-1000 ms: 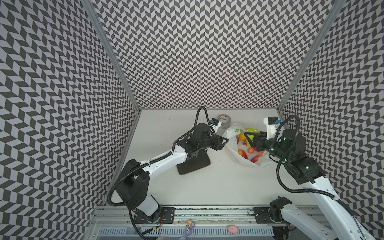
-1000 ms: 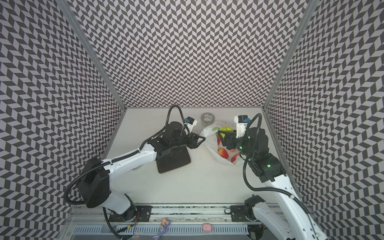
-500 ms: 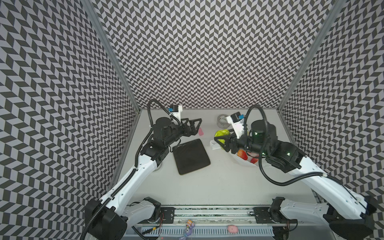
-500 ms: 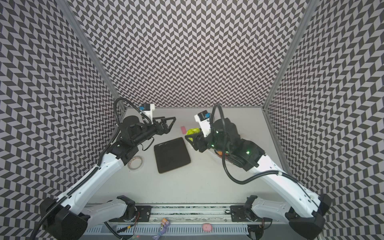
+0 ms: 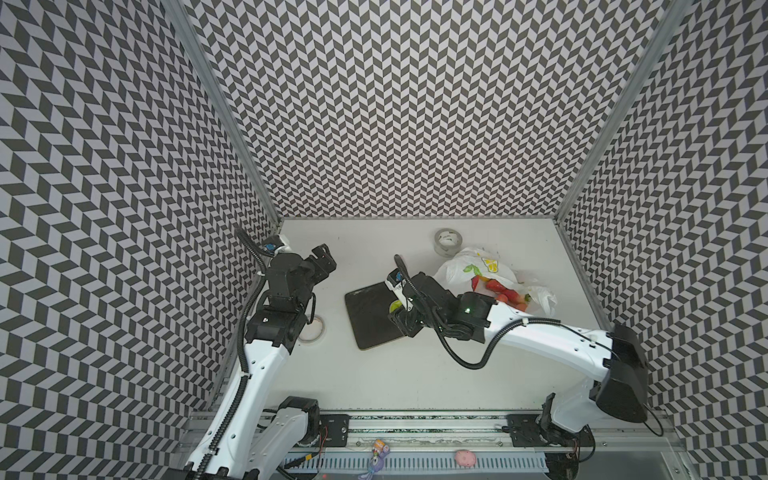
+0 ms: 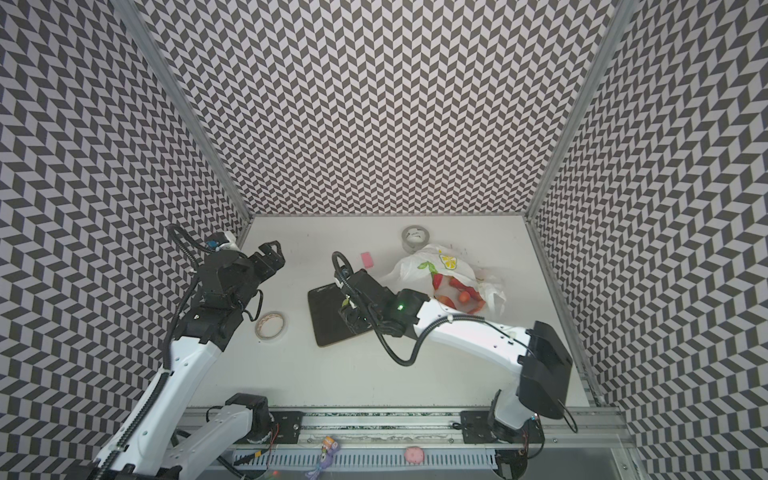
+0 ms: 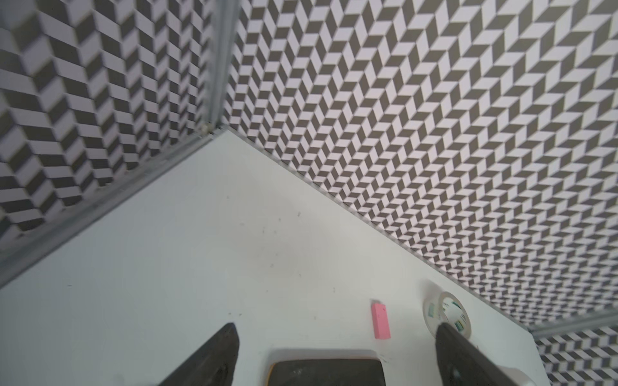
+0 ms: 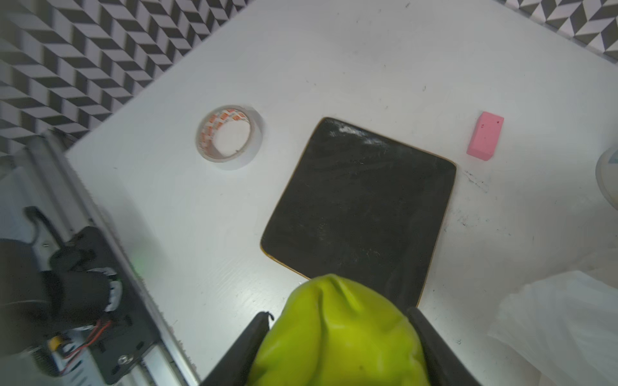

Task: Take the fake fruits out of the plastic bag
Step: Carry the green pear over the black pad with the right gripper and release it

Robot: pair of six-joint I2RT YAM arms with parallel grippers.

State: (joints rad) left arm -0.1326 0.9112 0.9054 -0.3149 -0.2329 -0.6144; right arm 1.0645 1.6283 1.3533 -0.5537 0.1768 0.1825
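I should next lower my right gripper onto the near part of the black mat and let go of the green pear (image 5: pixel 394 306) there, because that empty spot is below the gripper.
The plastic bag (image 5: pixel 465 266) (image 6: pixel 415 270), white with a lemon print, lies crumpled at the right rear of the table. Red and orange fake fruits (image 5: pixel 500 291) (image 6: pixel 459 293) show inside its mouth. My right gripper (image 5: pixel 397 309) (image 8: pixel 338 314) is shut on a glossy green pear (image 8: pixel 337 337) (image 5: pixel 394 306) and holds it over the near right part of a black mat (image 5: pixel 370 316) (image 8: pixel 361 207). My left gripper (image 5: pixel 324 257) (image 6: pixel 274 255) (image 7: pixel 336 329) hangs open and empty above the left rear of the table, far from the bag.
A pink eraser block (image 6: pixel 366 259) (image 7: pixel 380 320) (image 8: pixel 485 138) lies behind the mat. A clear tape roll (image 5: pixel 448 242) (image 7: pixel 446 312) stands behind the bag. A white tape roll (image 5: pixel 311 328) (image 8: pixel 229 137) lies left of the mat, beside the left arm.
My right gripper has come away from the bag, leftward, with the green pear, to over the mat. The left arm has pulled back to the left rear and its jaws have opened.
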